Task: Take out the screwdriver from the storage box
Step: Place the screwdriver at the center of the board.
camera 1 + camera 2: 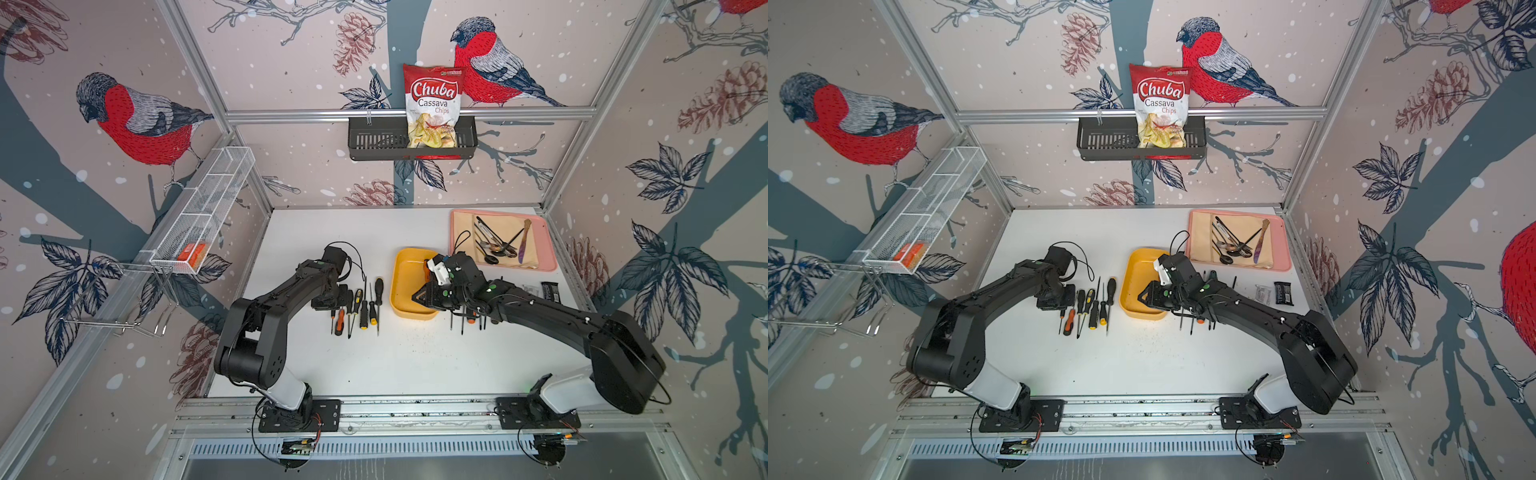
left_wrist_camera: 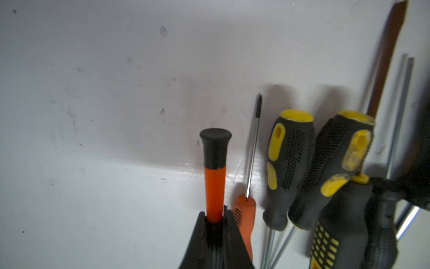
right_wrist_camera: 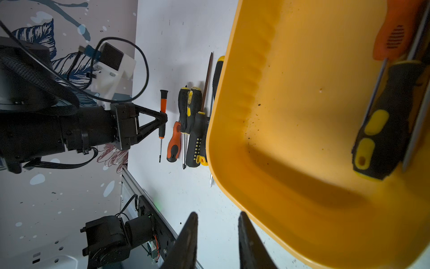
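Next, the left gripper lowers the thin orange-and-black screwdriver slightly and releases it on the bare part of the tabletop (image 1: 333, 321) (image 2: 199, 188) beside the row, just below the gripper.
The yellow storage box (image 1: 401, 266) (image 1: 1130, 270) (image 3: 302, 111) lies mid-table. Inside it, in the right wrist view, are an orange-handled screwdriver (image 3: 395, 35) and a black-and-yellow one (image 3: 384, 130). My right gripper (image 3: 217, 216) (image 1: 415, 297) hangs open over the box's near end with nothing between its fingers. My left gripper (image 2: 215, 213) (image 3: 163, 115) is low over the table, left of the box. It is shut on a thin orange-and-black screwdriver (image 2: 214, 177). That one sits at the left end of a row of several screwdrivers (image 1: 363, 307) lying on the table.
More screwdrivers (image 1: 467, 324) lie under my right forearm. A pink tray (image 1: 548, 253) with cutlery sits at the back right, and small snack packets (image 1: 550, 291) lie beside it. A black basket (image 1: 374, 143) holding a chips bag hangs on the back wall. A wire shelf (image 1: 208, 208) hangs on the left wall.
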Controlling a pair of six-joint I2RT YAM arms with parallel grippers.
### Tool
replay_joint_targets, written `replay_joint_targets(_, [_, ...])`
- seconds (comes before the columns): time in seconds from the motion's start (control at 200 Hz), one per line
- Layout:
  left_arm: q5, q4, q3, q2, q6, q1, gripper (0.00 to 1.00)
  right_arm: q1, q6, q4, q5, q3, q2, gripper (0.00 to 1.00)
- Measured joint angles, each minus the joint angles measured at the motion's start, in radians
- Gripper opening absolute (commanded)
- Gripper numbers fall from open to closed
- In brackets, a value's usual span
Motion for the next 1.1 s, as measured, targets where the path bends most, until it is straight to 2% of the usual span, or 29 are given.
replay_joint_targets(0.15, [0.001,0.028,-0.013,0.027,0.000,0.000,0.10,-0.002,0.000,-0.001,0.004,0.000,0.000,0.31])
replay_joint_targets(0.255, [0.002,0.043,-0.018,0.037,0.000,0.000,0.18,-0.005,-0.001,-0.002,0.010,0.000,0.000,0.31])
replay_joint_targets(0.455, [0.008,0.051,-0.021,0.041,0.000,0.001,0.27,-0.009,-0.003,-0.005,0.018,0.000,0.000,0.31])
replay_joint_targets(0.77, [0.027,0.058,-0.022,0.001,-0.002,0.001,0.28,-0.014,-0.003,-0.032,0.027,0.012,-0.010,0.31])
replay_joint_targets(1.101, [0.089,0.040,-0.001,-0.116,-0.012,0.001,0.30,-0.020,-0.006,-0.120,0.095,0.089,-0.003,0.34])
